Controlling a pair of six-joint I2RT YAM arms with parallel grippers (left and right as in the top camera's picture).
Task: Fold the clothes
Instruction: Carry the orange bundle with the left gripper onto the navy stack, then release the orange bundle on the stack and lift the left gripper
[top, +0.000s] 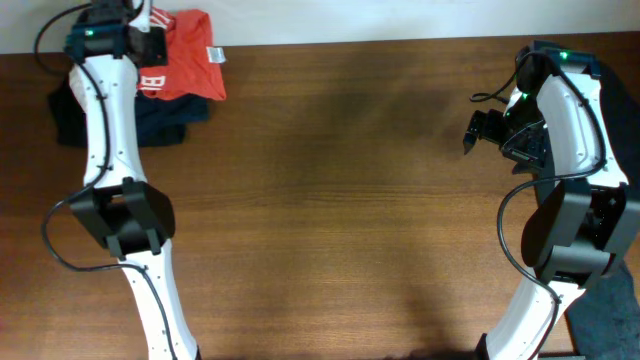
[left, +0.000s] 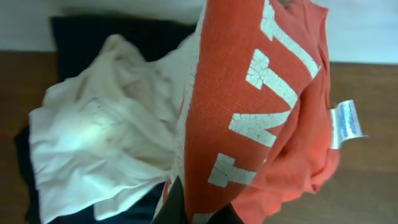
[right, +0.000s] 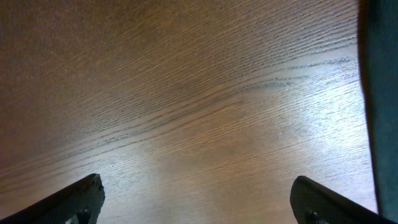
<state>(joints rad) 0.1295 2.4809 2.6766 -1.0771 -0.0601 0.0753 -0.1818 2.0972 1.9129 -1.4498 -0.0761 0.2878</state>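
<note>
My left gripper brings the fold down onto the pile (left: 163, 149) next, since the red shirt's tag side sticks out past the navy clothing.
A pile of clothes lies at the table's far left corner. On top is a red shirt (top: 188, 55) with white lettering and a white tag. Under it is dark navy clothing (top: 165, 118). My left gripper (top: 150, 42) is shut on the red shirt (left: 249, 112) and lifts a fold of it. In the left wrist view a white garment (left: 99, 143) lies beside it on the navy cloth (left: 124, 37). My right gripper (top: 478, 130) is open and empty above bare wood at the right; its two fingertips (right: 196, 202) are wide apart.
The wooden table (top: 340, 200) runs across the whole view. A pale wall strip lies along the far edge (top: 350, 20). The base of each arm stands near the front corners.
</note>
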